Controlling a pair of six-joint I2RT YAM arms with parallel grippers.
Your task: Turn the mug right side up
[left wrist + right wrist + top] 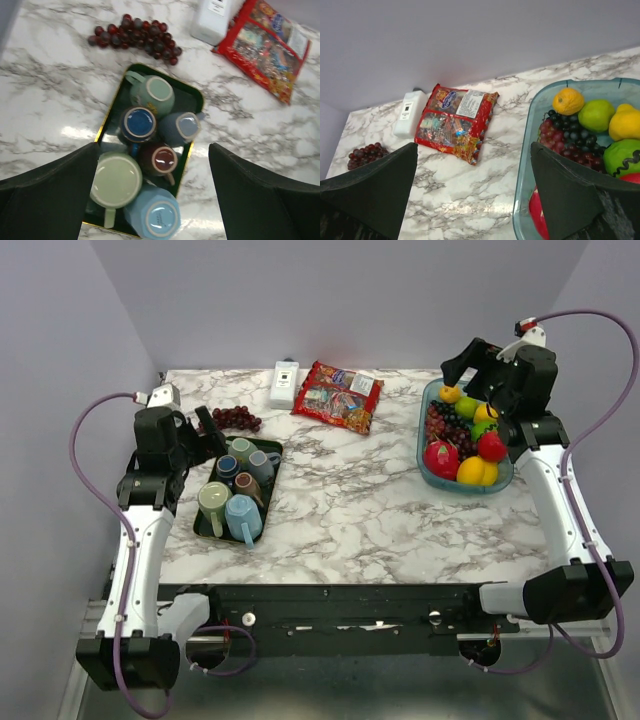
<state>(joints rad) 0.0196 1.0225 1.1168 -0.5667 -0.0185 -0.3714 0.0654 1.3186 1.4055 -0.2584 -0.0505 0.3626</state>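
The left gripper will next move its fingers back and down around the light blue mug's handle (249, 536), which sticks out over the tray's near edge.
Several mugs stand base up, packed together on a dark gold-rimmed tray (198, 100) at the table's left. Among them are a mint mug (152, 94), a dark blue mug (139, 124), a grey-blue mug (181, 127), a maroon mug (159, 159), a pale green mug (116, 180) and a light blue mug (154, 215). My left gripper (205, 433) hangs open above the tray (278, 462), its fingers (55, 190) wide on either side and touching nothing. My right gripper (462, 375) is open and empty above the far right of the table.
A bunch of dark red grapes (236, 418) lies just behind the tray. Further back sit a white box (285, 383) and a red snack bag (337, 396). A clear blue bowl (425, 455) full of fruit stands under the right gripper.
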